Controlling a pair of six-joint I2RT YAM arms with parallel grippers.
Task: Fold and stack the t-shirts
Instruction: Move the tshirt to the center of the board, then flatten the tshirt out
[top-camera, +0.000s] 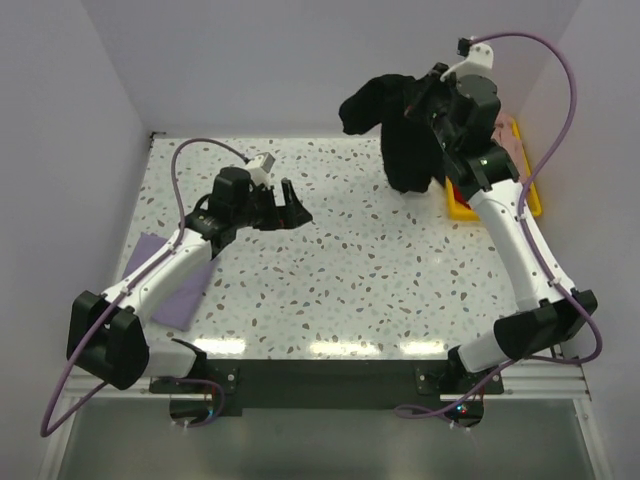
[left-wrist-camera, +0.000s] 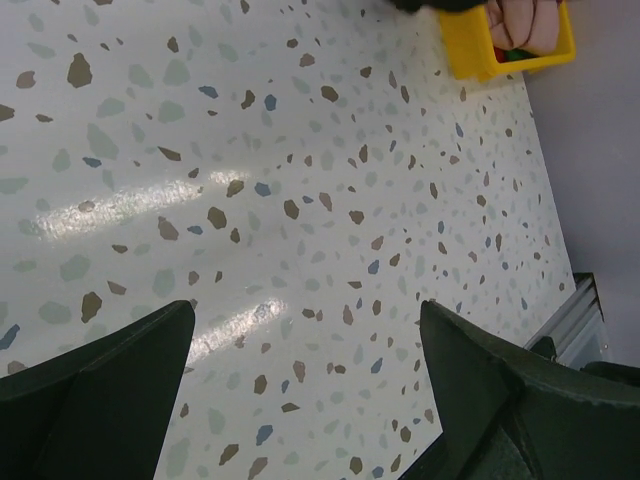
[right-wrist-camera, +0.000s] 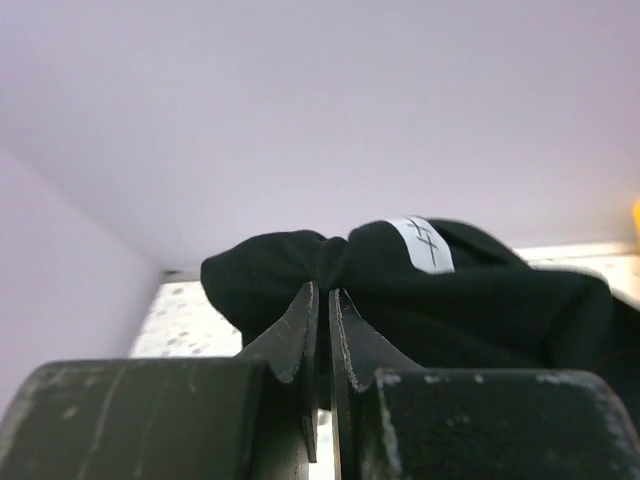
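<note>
My right gripper swings back and to the left in the top view next, tipping down, and releases the black t-shirt's fold, since clear tabletop lies there.
A black t-shirt (top-camera: 400, 130) hangs bunched in the air at the back right, its white label (right-wrist-camera: 422, 243) showing in the right wrist view. My right gripper (top-camera: 425, 105) is shut on a fold of the black t-shirt (right-wrist-camera: 300, 270) and holds it well above the table. A lavender t-shirt (top-camera: 170, 280) lies flat at the left edge, partly under my left arm. A dusty-pink t-shirt (top-camera: 505, 140) sits in the yellow bin (top-camera: 530, 205). My left gripper (top-camera: 292, 207) hovers open over bare table left of centre, nothing between its fingers (left-wrist-camera: 500, 400).
The yellow bin (left-wrist-camera: 470, 55) with the pink cloth (left-wrist-camera: 530, 25) stands at the back right corner by the wall. White walls close the back and both sides. The speckled tabletop (top-camera: 350, 270) lies between the arms.
</note>
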